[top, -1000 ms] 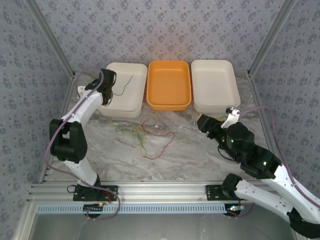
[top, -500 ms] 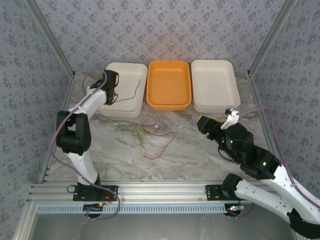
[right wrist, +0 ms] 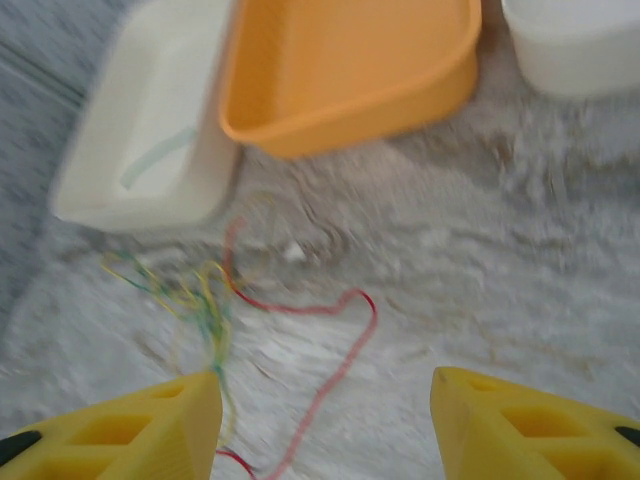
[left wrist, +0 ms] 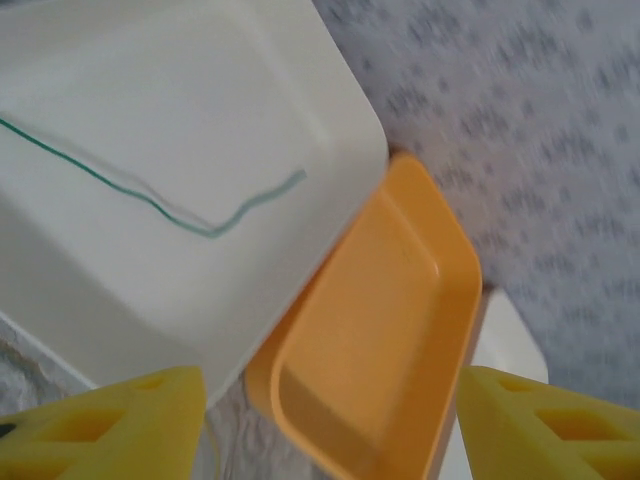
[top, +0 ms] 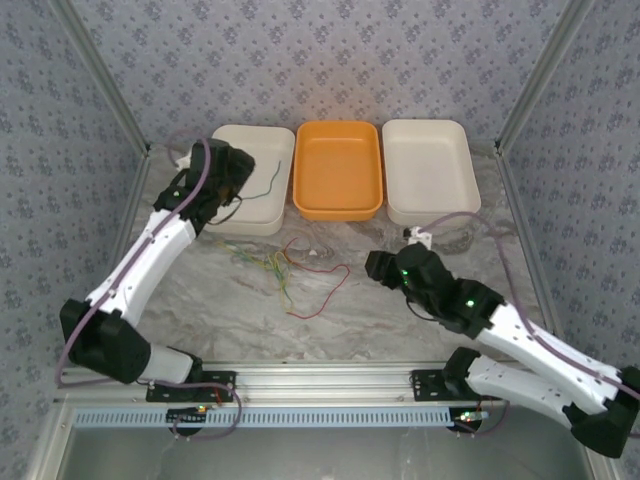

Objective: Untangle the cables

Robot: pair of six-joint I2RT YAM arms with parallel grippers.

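The right gripper moves down toward the tangle (right wrist: 195,295) and onto the dark red cable's outer bend (right wrist: 358,342) next, as that bend lies below it on the tangle's side.
A dark green cable (top: 262,180) lies alone in the left white tray (top: 250,140); it also shows in the left wrist view as a dark green cable (left wrist: 170,205). On the table in front of the trays sits a tangle of yellow and green cables (top: 265,262), with a dark red cable (top: 322,285) looping out to its right. My left gripper (top: 232,195) hangs open over the left tray's near-left part, fingers (left wrist: 110,425) wide apart and empty. My right gripper (top: 375,265) is open and empty, right of the red cable (right wrist: 345,345) and the tangle (right wrist: 195,295).
An orange tray (top: 337,205) stands in the middle and a second white tray (top: 430,210) at the right, all three along the back wall. Metal frame rails border the table at left, right and front.
My right arm has swung left and forward, bringing its gripper close to the red cable. My left arm's elbow has dropped down and left while its gripper stays over the left tray.
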